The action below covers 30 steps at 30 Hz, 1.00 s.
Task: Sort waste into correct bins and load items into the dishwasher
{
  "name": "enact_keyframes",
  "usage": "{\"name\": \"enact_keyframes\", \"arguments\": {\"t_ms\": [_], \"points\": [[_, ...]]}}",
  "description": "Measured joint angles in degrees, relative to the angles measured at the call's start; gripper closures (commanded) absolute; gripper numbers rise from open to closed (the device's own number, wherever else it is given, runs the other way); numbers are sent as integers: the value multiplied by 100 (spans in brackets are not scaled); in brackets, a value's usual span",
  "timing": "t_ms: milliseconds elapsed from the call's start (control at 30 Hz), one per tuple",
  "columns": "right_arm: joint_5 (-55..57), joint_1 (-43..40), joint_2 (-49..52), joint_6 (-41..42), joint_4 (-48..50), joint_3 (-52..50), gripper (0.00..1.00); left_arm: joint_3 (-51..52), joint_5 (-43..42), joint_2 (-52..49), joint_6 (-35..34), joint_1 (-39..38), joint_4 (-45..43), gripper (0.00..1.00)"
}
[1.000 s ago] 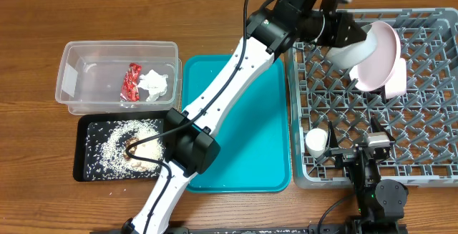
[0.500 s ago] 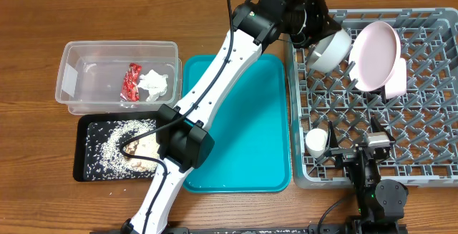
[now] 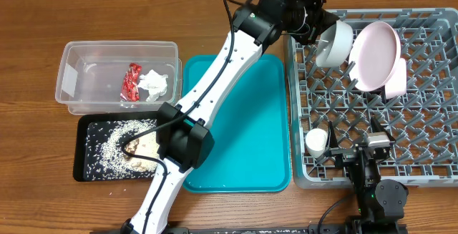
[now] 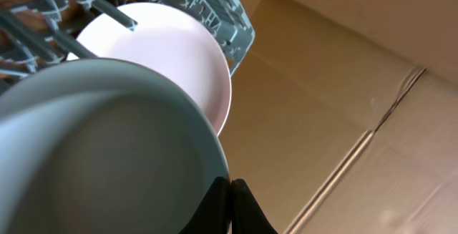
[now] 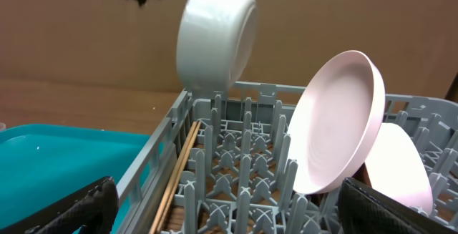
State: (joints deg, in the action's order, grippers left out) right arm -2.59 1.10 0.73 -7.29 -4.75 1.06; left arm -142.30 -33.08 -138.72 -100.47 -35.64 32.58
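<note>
My left gripper is above the free pegs beside the pale pink plate, so it should lower the bowl onto those pegs and let go of the bowl's rim.
My left gripper [image 3: 313,21] is shut on the rim of the white bowl [image 3: 333,43] and holds it tilted above the back left corner of the grey dish rack [image 3: 372,101]. In the left wrist view the bowl [image 4: 93,141] fills the lower left of the frame, with the jaws [image 4: 231,191] pinched on its edge. The pale pink plate [image 3: 376,54] stands on edge in the rack, just right of the bowl, with the pink bowl [image 3: 396,80] behind it. A white cup [image 3: 315,142] sits at the rack's front left. Chopsticks [image 5: 179,169] lie along the rack's left wall. My right gripper [image 5: 232,220] is open and empty at the rack's front edge.
The teal tray [image 3: 236,127] lies left of the rack. The clear tub [image 3: 118,55] holds the red wrapper [image 3: 132,82] and the white tissue [image 3: 154,84]. The black tray [image 3: 89,159] holds rice grains and brownish scraps. Upright pegs fill the rack.
My left gripper has carried the white bowl to the left, away from the pink plate, toward the rack's back left corner. The right arm has not moved.
</note>
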Motion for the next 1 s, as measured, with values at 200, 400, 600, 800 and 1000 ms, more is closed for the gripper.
{"name": "enact_keyframes", "arguments": {"t_ms": [200,400,600,800,1000], "points": [[2,-2,0,0,-2,0,0,1043,-87,-9,-713,-28,-2225,96],[-2,0,0,2,-2,0,0,1950,-195,-9,-1261,-83,-3226,96],[2,-2,0,2,0,0,0,2223,-310,-20,-1386,-85,-3348,96],[0,-2,0,2,-2,0,0,2223,-494,-20,-1355,-20,-3390,96],[2,-2,0,0,2,0,0,2225,-726,-20,-1279,190,-3034,96]]}}
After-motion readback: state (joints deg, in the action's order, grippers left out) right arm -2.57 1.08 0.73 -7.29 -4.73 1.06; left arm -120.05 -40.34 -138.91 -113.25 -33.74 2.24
